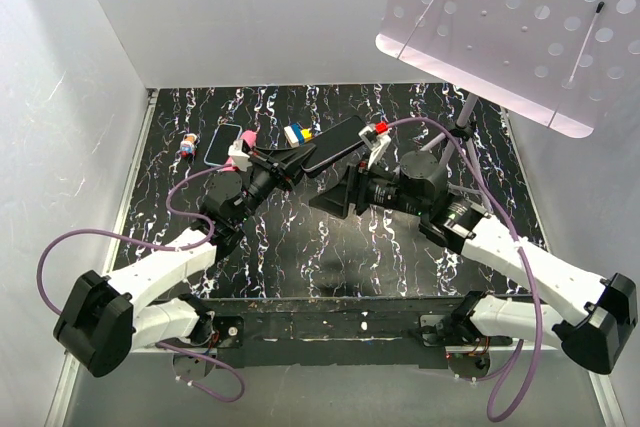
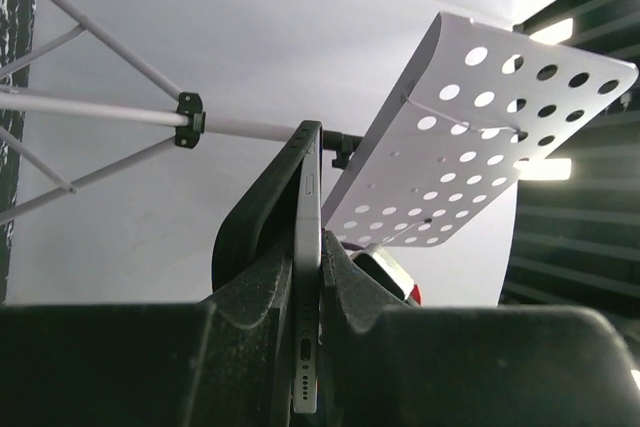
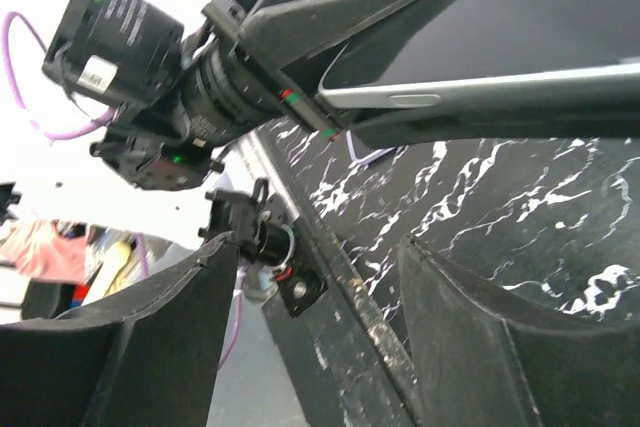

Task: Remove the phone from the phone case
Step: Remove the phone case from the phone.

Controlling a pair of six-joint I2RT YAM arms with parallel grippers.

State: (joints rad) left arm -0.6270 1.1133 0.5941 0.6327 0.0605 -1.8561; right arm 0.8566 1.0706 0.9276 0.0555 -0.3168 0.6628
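Note:
Next, my left gripper moves down and to its right in the top view onto the bare tabletop beside the tripod and frees the phone.
My left gripper (image 1: 298,160) is shut on a dark phone (image 1: 336,141) and holds it above the table's far middle. In the left wrist view the phone (image 2: 308,297) stands edge-on, silver-rimmed, port end toward the camera, clamped between the black pads (image 2: 360,297). A black edge runs along its left side; I cannot tell whether that is case or finger. My right gripper (image 1: 335,197) is open and empty, just right of and below the phone. In the right wrist view the phone (image 3: 480,92) hangs above my spread fingers (image 3: 470,327). A bluish, pale-rimmed phone case (image 1: 222,144) lies flat at the far left.
A small toy figure (image 1: 188,144) lies left of the case. A blue, yellow and white block (image 1: 297,133) lies beside the phone. A perforated white panel (image 1: 520,17) on a tripod (image 1: 462,132) overhangs the far right. White walls enclose the black marbled table (image 1: 300,247).

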